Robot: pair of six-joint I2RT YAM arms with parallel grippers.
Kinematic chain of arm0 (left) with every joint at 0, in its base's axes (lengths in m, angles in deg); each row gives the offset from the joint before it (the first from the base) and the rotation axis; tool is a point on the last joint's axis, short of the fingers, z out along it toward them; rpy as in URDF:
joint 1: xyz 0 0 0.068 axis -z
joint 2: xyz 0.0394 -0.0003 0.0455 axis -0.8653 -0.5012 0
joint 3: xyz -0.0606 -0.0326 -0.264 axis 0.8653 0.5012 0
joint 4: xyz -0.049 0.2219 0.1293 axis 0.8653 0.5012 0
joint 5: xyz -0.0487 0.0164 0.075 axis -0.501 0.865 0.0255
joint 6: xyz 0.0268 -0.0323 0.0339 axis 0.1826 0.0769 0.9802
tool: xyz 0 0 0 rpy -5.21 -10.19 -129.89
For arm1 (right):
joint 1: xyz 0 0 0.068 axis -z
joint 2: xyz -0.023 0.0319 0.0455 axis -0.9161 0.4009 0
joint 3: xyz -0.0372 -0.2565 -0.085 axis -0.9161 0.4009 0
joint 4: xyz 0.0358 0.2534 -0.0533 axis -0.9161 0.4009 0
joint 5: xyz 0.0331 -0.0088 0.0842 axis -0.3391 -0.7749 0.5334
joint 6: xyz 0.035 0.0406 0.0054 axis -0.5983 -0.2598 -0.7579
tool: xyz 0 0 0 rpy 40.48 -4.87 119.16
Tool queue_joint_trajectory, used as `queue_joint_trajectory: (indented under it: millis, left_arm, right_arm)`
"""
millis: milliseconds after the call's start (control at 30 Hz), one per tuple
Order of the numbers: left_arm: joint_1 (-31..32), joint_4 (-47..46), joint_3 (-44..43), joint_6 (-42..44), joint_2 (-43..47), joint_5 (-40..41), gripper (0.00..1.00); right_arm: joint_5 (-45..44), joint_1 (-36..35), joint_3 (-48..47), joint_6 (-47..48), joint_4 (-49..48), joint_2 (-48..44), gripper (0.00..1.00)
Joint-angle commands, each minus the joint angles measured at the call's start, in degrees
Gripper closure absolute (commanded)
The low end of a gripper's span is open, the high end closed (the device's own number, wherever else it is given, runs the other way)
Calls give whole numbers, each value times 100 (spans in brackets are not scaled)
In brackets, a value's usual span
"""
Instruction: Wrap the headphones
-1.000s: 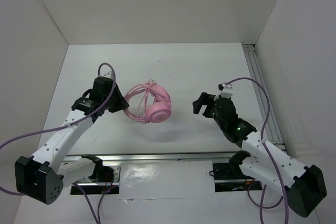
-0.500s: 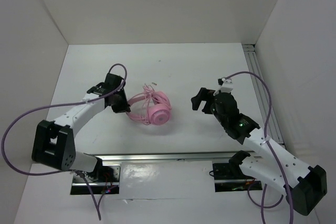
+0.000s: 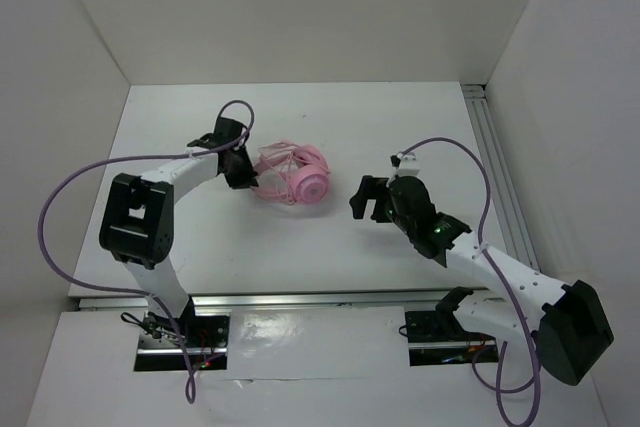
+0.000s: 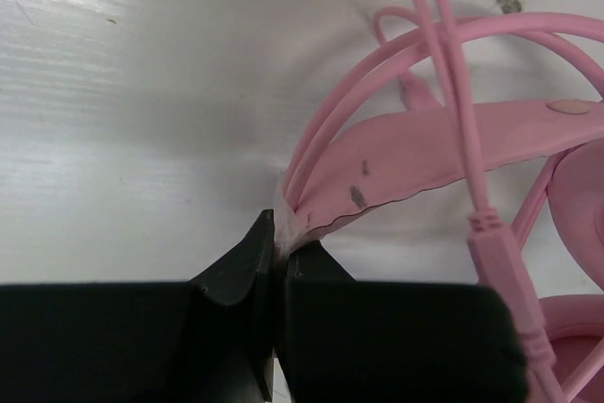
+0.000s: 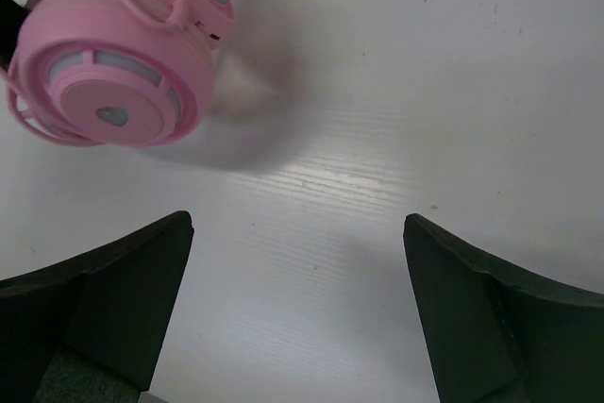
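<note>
I will next lower the middle of the pink headband onto the tabletop below with my left gripper and let go, as the headphones (image 3: 298, 175) hang above their shadow.
The pink headphones (image 3: 298, 175) hang just above mid-table, one round earcup (image 5: 106, 90) facing up, thin cord (image 4: 455, 92) draped over the headband (image 4: 444, 153). My left gripper (image 3: 243, 173) is at their left side, shut on the middle of the pink headband, which is pinched between the black fingertips (image 4: 247, 257). My right gripper (image 3: 365, 201) hovers to the right of the headphones, apart from them, with its fingers (image 5: 132, 276) spread wide and only bare table between them.
White walls enclose the table on three sides. An aluminium rail (image 3: 492, 142) runs along the right edge and another along the front (image 3: 300, 299). Purple robot cables (image 3: 80, 179) loop off both arms.
My left gripper has swung back and to the right, carrying the headphones with it and turning them. My right gripper has moved left and slightly nearer, still open.
</note>
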Motion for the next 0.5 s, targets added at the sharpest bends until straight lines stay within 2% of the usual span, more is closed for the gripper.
queue_joint_trajectory:
  millis: [0, 200, 367, 467]
  left_arm:
    - [-1, -302, -132, -240, -286, -32, 100]
    - [131, -417, 246, -362, -726, 530, 100]
    - [245, -532, 633, -503, -569, 917, 83]
    - [298, -348, 870, -634, -271, 1111, 61]
  right_arm:
    - [80, -93, 47, 71, -530, 45, 0]
    - [28, -259, 249, 124, -776, -8, 0]
    - [-25, -260, 302, 177, -776, -122, 0]
    - [-25, -260, 302, 177, -776, -122, 0]
